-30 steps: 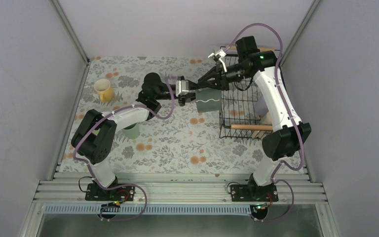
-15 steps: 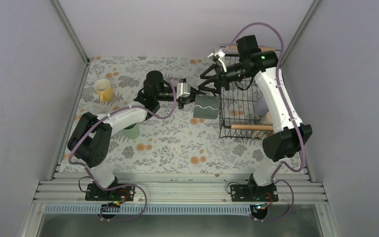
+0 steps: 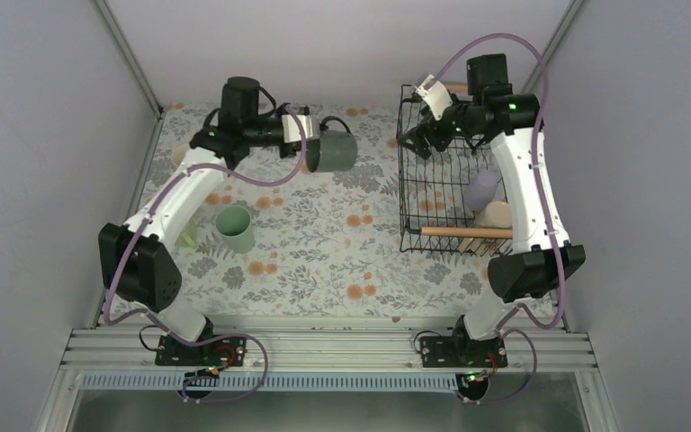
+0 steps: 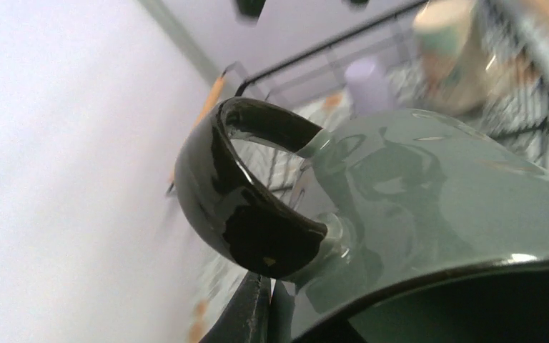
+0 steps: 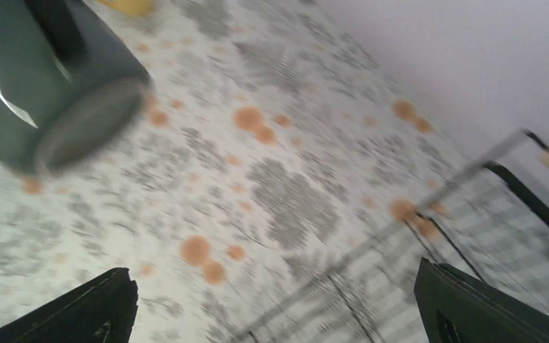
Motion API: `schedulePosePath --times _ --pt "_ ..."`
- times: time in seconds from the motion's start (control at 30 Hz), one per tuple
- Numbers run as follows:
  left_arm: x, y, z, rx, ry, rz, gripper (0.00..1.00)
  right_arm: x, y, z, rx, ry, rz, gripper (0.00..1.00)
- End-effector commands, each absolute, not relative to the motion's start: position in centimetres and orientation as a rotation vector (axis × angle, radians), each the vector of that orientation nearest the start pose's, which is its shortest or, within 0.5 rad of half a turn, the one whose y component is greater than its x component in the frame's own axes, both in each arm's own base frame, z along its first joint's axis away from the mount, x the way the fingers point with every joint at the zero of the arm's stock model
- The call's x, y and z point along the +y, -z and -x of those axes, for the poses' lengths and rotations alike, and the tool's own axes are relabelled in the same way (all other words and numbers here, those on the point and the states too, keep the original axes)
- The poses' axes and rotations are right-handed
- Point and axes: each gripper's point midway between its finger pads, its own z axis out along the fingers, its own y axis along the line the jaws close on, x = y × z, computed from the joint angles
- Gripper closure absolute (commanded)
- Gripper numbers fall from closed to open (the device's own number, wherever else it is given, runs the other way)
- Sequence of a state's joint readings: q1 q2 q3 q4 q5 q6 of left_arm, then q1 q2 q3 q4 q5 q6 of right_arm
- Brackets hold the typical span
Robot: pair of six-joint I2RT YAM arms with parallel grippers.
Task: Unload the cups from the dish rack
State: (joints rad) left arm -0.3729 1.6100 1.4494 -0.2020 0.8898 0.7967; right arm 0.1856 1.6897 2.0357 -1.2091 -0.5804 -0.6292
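The dark green cup hangs on its side, so the robot's left gripper will go down toward the mat beyond the mint green cup (image 3: pixel 236 229) while turning the dark green cup upright, and then let go of it.
My left gripper (image 3: pixel 313 151) is shut on a dark green cup (image 3: pixel 333 151) and holds it on its side above the back middle of the table. In the left wrist view the fingers (image 4: pixel 257 314) pinch the cup's wall just below its glossy handle (image 4: pixel 243 207). My right gripper (image 3: pixel 417 144) stands open and empty over the left rim of the black wire dish rack (image 3: pixel 411 236); its fingertips (image 5: pixel 78 314) are wide apart. A lavender cup (image 3: pixel 483 191) and a beige cup (image 3: pixel 497 214) lie inside the rack. A mint green cup (image 3: pixel 236 229) stands on the table.
An olive green cup (image 3: pixel 186 236) shows partly behind the left arm's lower link. The rack's wooden handle (image 3: pixel 463 232) lies across its near end. The floral mat (image 3: pixel 342 261) covers the table, and grey walls close in on three sides.
The right gripper let go of the dark green cup, opened wide and drew back over the rack. The left arm swung the cup away from the rack toward the back left.
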Motion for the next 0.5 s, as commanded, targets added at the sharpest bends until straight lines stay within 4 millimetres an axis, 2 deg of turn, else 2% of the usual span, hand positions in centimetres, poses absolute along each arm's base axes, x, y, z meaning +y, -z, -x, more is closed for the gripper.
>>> schedulePosePath --times 0.0,0.03,0.13,0.2,0.23,0.3,0.47 --pt "-23.4 -29.1 -39.5 1.278 0.139 -1.730 0.98 10.9 -33.3 -40.3 2.137 -0.070 1.072 0.00" --pt "-22.0 -28.2 -40.5 1.320 0.074 -1.760 0.98 10.2 -32.6 -40.4 2.162 -0.041 1.073 0.00" --pt "-17.9 -23.9 -42.8 1.495 -0.040 -1.900 0.98 8.8 -30.8 -40.3 2.226 0.017 1.080 0.00" --pt "-15.2 -21.7 -43.7 1.614 -0.101 -1.986 0.98 8.5 -29.4 -40.1 2.260 0.026 1.098 0.00" --pt "-14.0 -20.7 -43.9 1.673 -0.118 -2.021 0.98 8.2 -29.8 -39.4 2.248 0.043 1.100 0.00" --pt "-11.6 -19.0 -44.3 1.758 -0.171 -2.096 0.98 7.8 -29.0 -39.0 2.259 0.065 1.121 0.00" --pt "-8.6 -16.3 -45.9 1.854 -0.244 -2.128 0.98 6.4 -27.8 -38.9 2.293 0.144 1.126 0.00"
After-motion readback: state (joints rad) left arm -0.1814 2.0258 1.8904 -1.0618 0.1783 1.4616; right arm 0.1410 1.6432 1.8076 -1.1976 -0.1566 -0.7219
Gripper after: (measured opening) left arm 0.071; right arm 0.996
